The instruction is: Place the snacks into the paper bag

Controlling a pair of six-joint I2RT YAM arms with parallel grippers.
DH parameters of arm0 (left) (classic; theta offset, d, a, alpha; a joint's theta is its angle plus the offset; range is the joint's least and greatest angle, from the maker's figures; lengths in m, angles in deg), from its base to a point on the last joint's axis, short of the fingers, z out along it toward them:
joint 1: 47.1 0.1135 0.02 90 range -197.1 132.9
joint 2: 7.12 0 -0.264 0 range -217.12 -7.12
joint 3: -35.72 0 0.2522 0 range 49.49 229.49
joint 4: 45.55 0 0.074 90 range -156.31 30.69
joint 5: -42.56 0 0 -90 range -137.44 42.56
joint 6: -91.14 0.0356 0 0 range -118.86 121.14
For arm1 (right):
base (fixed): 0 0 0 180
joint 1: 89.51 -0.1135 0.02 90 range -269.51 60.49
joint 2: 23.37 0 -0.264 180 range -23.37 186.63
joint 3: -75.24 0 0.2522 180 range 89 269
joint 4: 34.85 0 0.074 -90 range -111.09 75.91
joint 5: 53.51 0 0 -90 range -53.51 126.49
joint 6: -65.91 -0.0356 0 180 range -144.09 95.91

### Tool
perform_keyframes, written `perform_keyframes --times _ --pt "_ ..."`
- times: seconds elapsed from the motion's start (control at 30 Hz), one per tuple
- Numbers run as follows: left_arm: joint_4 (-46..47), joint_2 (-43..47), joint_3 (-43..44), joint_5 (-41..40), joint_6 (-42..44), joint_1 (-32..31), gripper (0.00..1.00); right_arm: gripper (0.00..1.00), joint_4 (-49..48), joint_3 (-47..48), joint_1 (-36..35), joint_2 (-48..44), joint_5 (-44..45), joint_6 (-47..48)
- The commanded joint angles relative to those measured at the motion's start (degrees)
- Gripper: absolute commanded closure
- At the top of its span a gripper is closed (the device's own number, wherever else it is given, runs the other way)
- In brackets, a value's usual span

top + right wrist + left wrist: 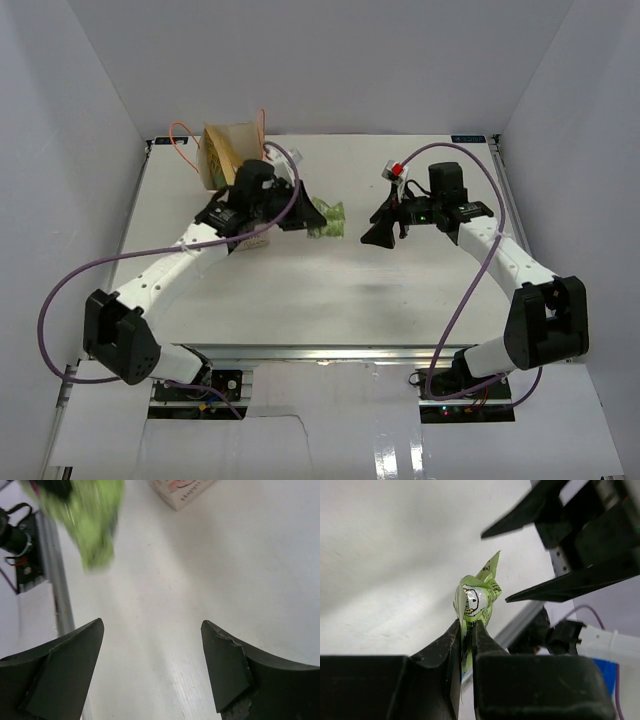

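Observation:
I will lift my left gripper outward, to the left in the top view, over the bag's opening (238, 144) and release the packet (328, 221), because the beige paper bag is open.
My left gripper (314, 215) is shut on a crumpled green candy packet (328, 221) and holds it high above the middle of the table. In the left wrist view the packet (477, 597) sticks up from between the closed fingertips of that gripper (466, 625). My right gripper (385, 228) hangs open just right of the packet, with nothing between its fingers (555, 587). In the right wrist view this gripper (152, 624) spreads wide over bare table, and the packet (95, 520) shows blurred at the upper left. The beige paper bag (228, 150) with orange cord handles sits at the back left.
A tan pouch (258, 241) lies partly hidden under my left arm. One beige corner of the bag with reddish handwriting (182, 492) shows in the right wrist view. A metal rail (55, 595) runs along the table's near edge. White walls enclose the white table (330, 290).

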Motion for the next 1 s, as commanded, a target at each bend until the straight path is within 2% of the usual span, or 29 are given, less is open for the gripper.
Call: perform_keyframes --times 0.0,0.17,0.37,0.6,0.77,0.83,0.87,0.9,0.93,0.97 --pt "-18.3 6.6 11.5 -10.4 9.8 7.4 1.0 0.15 4.3 1.8 2.1 -2.6 6.6 7.2" --pt "-23.4 6.5 23.9 -12.7 13.6 16.4 1.0 0.15 4.3 0.0 3.9 -3.3 7.9 7.6" --pt "-23.4 -1.1 34.8 -16.0 14.1 24.2 1.0 0.15 4.2 -1.8 4.6 -4.3 8.6 7.5" --pt "-23.8 -12.9 44.5 -22.2 15.0 25.8 1.0 0.15 4.3 -2.4 5.2 -5.7 10.7 7.7" --pt "-23.9 -17.7 47.2 -20.6 15.5 25.8 1.0 0.12 4.7 -3.3 5.9 -7.2 12.6 8.6" --pt "-24.1 -18.5 47.7 -18.6 15.6 25.9 0.77 0.06 5.7 -2.6 6.0 -7.5 15.6 9.7" --pt "-24.0 -18.5 47.7 -18.8 15.5 25.9 0.61 0.04 5.8 -2.4 6.1 -7.7 17.0 10.0" --pt "-23.8 -17.5 47.3 -19.1 15.2 25.8 0.32 0.02 5.9 -2.1 6.6 -8.0 19.9 10.2" --pt "-23.5 -16.8 46.9 -19.7 15.3 25.8 0.22 0.1 5.8 -1.7 6.9 -8.7 21.5 10.4" --pt "-23.2 -15.8 46.5 -19.9 15.3 25.8 0.16 0.1 5.8 -1.4 7.2 -9.0 24.1 10.6"
